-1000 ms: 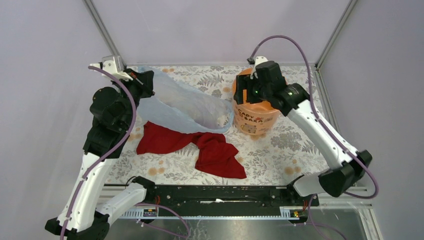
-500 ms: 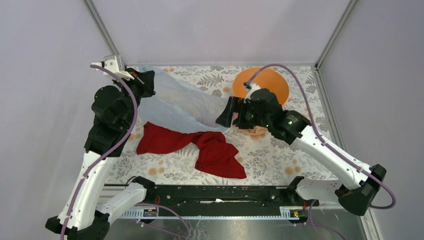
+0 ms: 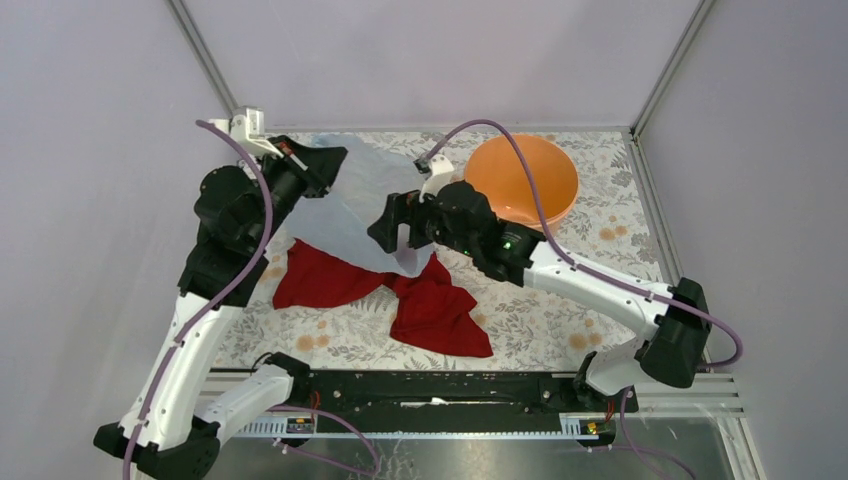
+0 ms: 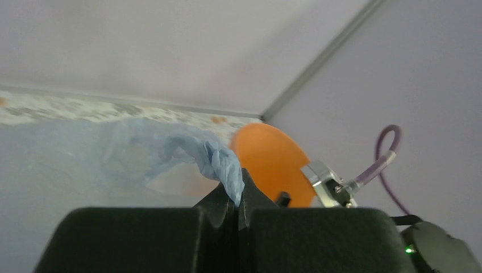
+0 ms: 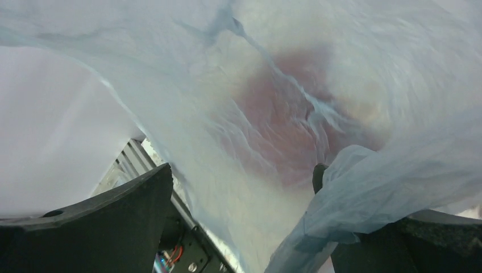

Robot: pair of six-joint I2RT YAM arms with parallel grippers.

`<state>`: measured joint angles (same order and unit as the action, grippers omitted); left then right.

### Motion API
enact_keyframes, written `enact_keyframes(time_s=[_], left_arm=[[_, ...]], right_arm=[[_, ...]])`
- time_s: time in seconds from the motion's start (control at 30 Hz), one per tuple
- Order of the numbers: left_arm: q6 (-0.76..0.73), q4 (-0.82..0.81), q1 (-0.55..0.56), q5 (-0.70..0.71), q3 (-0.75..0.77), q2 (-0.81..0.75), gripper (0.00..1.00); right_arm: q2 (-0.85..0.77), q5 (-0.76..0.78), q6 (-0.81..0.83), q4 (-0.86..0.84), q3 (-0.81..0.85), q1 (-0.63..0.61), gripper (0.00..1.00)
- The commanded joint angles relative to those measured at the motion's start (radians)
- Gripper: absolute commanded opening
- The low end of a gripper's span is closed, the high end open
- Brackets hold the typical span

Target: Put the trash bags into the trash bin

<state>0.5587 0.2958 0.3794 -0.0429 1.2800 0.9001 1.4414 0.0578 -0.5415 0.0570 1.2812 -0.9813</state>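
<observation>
My right gripper should next move, open, outward and to the left in the top view, to where my left gripper holds up the bag's upper edge (image 3: 351,166).
The pale-blue trash bag (image 3: 360,205) hangs spread in the air over the back left of the table. My left gripper (image 3: 325,165) is shut on its top corner; the left wrist view shows the bunched film (image 4: 219,159) pinched between the closed jaws (image 4: 239,196). My right gripper (image 3: 395,228) is open at the bag's lower right edge. In the right wrist view the film (image 5: 227,142) fills the gap between the wide-apart fingers (image 5: 119,210) and drapes over the right one. The orange bucket (image 3: 525,180) stands at the back right, mouth open, also seen in the left wrist view (image 4: 267,159).
A large red cloth (image 3: 430,305) lies on the flowered table below the bag; it shows dimly through the film (image 5: 278,125). Pale walls and metal frame posts (image 3: 200,55) close in the back and sides. A black rail (image 3: 440,385) runs along the near edge.
My right arm has swung left from above the bucket to the bag's lower edge, uncovering the bucket's mouth. My left gripper has carried the bag's corner a little to the right.
</observation>
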Motion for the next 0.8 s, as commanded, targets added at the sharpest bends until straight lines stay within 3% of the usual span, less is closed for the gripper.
enact_keyframes(time_s=[0.0, 0.2, 0.5, 0.6, 0.77], left_arm=[[0.221, -0.125, 0.028, -0.151, -0.032, 0.017, 0.00], [0.336, -0.168, 0.078, -0.145, -0.025, 0.071, 0.00], [0.528, -0.303, 0.110, -0.179, -0.082, 0.098, 0.00], [0.556, -0.330, 0.113, -0.190, -0.082, 0.104, 0.00], [0.614, -0.404, 0.116, -0.223, -0.091, 0.111, 0.00]], right_arm=[[0.014, 0.073, 0.217, -0.286, 0.053, -0.052, 1.00], [-0.006, 0.017, 0.298, -0.391, 0.058, -0.083, 1.00], [0.032, 0.171, 0.406, -0.438, 0.082, -0.093, 0.99], [0.034, 0.210, 0.429, -0.516, 0.069, -0.098, 0.95], [0.082, 0.180, 0.457, -0.593, 0.088, -0.100, 0.73]])
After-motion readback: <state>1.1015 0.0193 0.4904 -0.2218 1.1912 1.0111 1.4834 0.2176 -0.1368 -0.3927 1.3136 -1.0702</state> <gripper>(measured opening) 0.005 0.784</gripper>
